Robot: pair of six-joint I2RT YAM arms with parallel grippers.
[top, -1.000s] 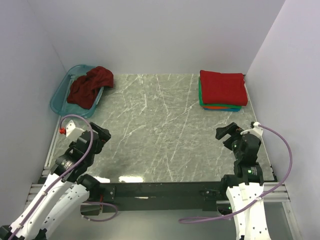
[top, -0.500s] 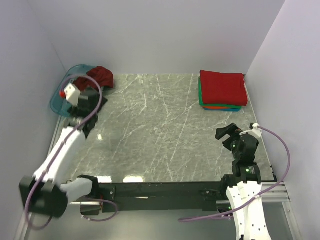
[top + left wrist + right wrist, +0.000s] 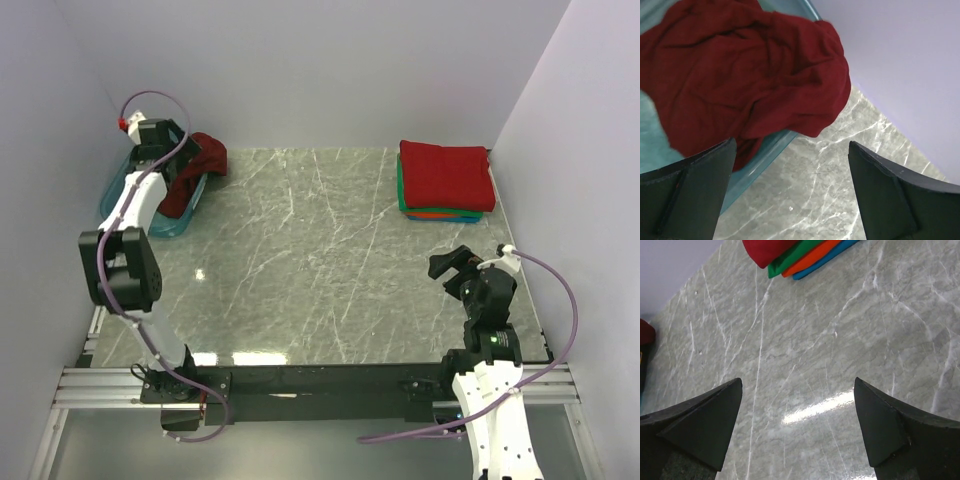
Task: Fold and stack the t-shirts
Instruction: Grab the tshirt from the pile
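Observation:
My left gripper lowers its open fingers next onto the maroon shirt's folds below it, just inside the tub rim (image 3: 767,150), where the cloth bunches up.
A crumpled dark maroon t-shirt (image 3: 197,165) lies in the teal tub (image 3: 112,198) at the back left and hangs over its right rim. In the left wrist view the maroon shirt (image 3: 740,70) fills the upper left over the tub rim (image 3: 767,150). My left gripper (image 3: 170,142) is open and empty above the tub. A folded stack (image 3: 445,178) with a bright red shirt on top of green, orange and blue ones sits at the back right; it also shows in the right wrist view (image 3: 790,255). My right gripper (image 3: 448,265) is open and empty over the table (image 3: 797,435).
The grey marble table (image 3: 320,250) is walled on the left, back and right. The left arm's links stretch along the left edge (image 3: 120,270). The tub sits against the left wall.
My left arm has swung from the near left up to the back left and now reaches over the tub and the maroon shirt. The right arm has barely moved.

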